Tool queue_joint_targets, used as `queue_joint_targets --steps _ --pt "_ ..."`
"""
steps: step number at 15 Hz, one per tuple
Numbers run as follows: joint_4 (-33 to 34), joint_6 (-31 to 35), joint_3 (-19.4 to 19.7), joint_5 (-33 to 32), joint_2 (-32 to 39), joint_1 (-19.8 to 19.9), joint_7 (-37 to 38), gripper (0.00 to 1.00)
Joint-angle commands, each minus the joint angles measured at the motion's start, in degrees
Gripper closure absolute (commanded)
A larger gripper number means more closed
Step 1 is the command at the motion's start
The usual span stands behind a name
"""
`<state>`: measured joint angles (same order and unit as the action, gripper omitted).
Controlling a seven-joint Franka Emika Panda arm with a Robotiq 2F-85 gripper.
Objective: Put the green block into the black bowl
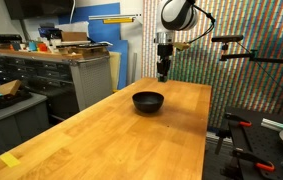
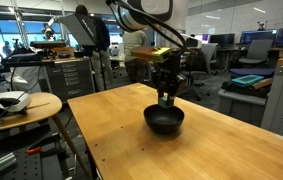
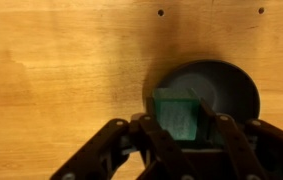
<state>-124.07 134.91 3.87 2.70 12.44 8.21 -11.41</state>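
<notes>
The green block (image 3: 179,115) hangs above one side of the black bowl, so my gripper needs to move it toward the bowl's middle and lower it inside before opening.
In the wrist view my gripper (image 3: 181,122) is shut on the green block (image 3: 179,115), a small dark green cube held between the two fingers. Below it lies the black bowl (image 3: 226,85), round and glossy, its near left part hidden by the block and fingers. In both exterior views the gripper (image 1: 164,72) (image 2: 167,97) hangs just above the bowl (image 1: 148,101) (image 2: 164,121), which stands on the wooden table. The block shows as a small green spot between the fingers in the second exterior view.
The wooden table (image 1: 111,135) (image 2: 121,130) stretches well beyond the bowl. A workbench with drawers (image 1: 66,75) stands beyond one edge, a round side table (image 2: 21,105) beyond another. Two small holes (image 3: 161,13) mark the tabletop.
</notes>
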Motion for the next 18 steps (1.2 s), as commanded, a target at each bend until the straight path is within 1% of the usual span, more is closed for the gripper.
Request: queue_joint_targets --steps 1,7,11,14,18 --pt "4.56 -2.29 -0.78 1.14 3.2 -1.09 1.22 0.81" --pt "6.81 -0.65 -2.81 3.26 7.92 -1.76 0.91 0.83" --pt "7.73 4.57 -4.02 5.54 11.85 -1.58 1.12 0.83" --pt "8.43 9.51 -4.15 5.78 15.12 -1.53 2.42 0.83" --pt "9.72 12.66 -4.59 6.17 19.1 -0.8 3.18 0.83"
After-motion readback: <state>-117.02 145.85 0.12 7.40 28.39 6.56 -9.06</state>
